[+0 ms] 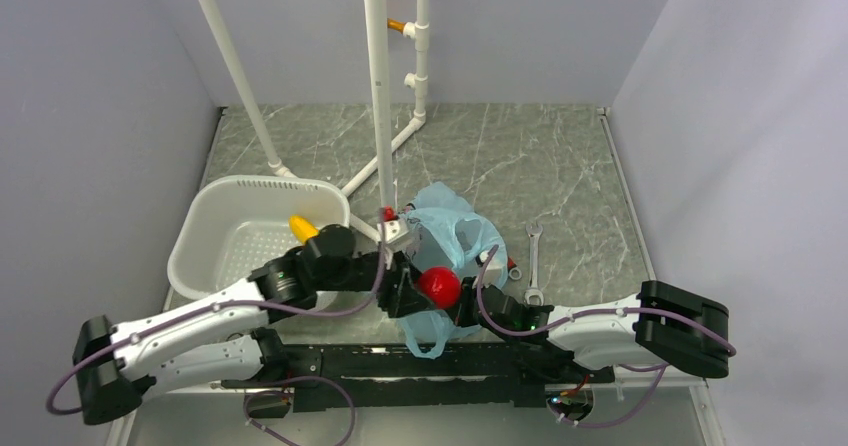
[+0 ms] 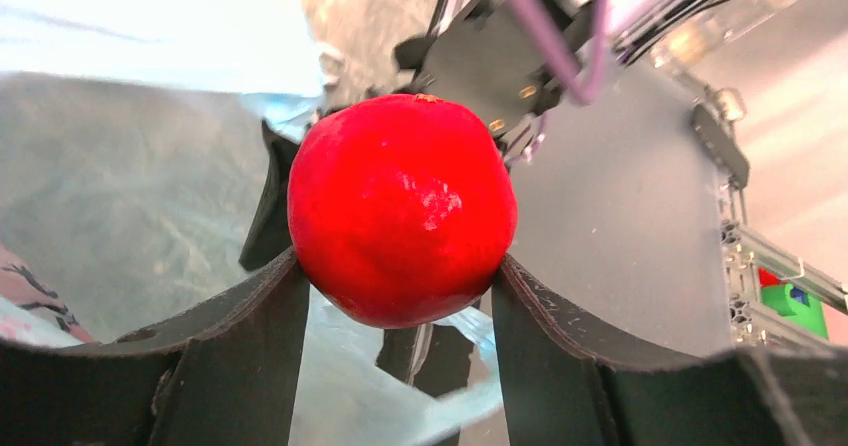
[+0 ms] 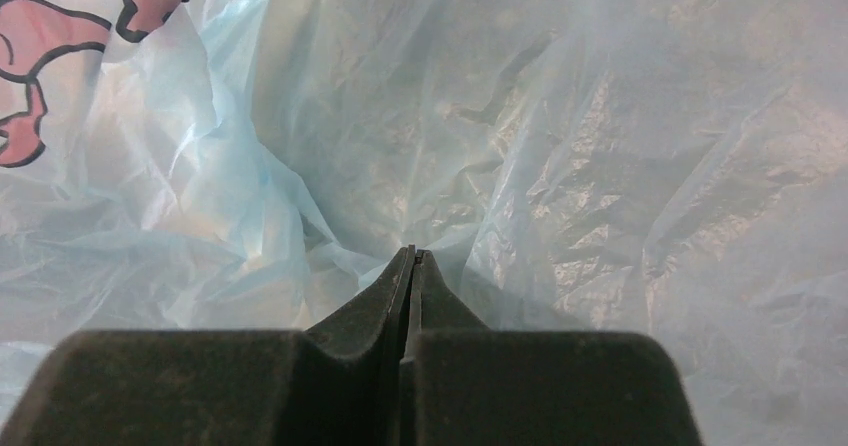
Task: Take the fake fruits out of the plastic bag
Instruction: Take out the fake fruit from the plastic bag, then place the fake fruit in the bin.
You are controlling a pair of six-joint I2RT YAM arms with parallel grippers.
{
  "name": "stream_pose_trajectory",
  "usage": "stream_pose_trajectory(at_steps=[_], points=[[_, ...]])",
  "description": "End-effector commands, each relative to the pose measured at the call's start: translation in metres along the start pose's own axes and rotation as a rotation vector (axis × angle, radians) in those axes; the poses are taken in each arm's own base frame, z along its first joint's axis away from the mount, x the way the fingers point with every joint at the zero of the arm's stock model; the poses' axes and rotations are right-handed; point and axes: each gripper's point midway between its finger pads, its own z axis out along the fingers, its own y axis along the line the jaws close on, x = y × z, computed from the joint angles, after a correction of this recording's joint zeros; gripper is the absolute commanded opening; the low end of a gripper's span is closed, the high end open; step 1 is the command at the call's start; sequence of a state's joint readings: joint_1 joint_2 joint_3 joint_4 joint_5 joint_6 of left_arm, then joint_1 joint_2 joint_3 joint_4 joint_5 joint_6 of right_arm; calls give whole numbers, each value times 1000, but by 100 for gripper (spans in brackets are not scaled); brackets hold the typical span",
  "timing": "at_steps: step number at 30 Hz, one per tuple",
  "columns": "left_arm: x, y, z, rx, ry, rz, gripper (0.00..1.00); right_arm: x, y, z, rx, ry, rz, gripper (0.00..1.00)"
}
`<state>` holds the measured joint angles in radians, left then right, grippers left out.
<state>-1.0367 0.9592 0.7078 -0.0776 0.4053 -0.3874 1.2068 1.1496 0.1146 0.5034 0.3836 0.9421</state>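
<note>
I will next swing my left gripper to the left in the top view, turn it downward over the white basket and let go of the red fruit, because the yellow one lies there.
My left gripper is shut on a round bright red fruit, held just above the near part of the light-blue plastic bag. In the left wrist view the fruit sits between both fingers of the left gripper, with bag film behind it. My right gripper is shut on a fold of the bag; its tips pinch thin film. A yellow elongated fruit lies in the white basket. No maroon fruit shows.
The white perforated basket stands at the left. A silver wrench lies on the table right of the bag. A white pipe frame rises just behind the bag. Grey walls close in both sides.
</note>
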Motion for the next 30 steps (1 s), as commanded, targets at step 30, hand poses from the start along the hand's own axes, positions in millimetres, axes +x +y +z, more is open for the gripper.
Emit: stream_pose_trajectory(at_steps=[30], points=[[51, 196, -213, -1512, -185, -394, 11, -9, 11, 1, -33, -33, 25, 0]])
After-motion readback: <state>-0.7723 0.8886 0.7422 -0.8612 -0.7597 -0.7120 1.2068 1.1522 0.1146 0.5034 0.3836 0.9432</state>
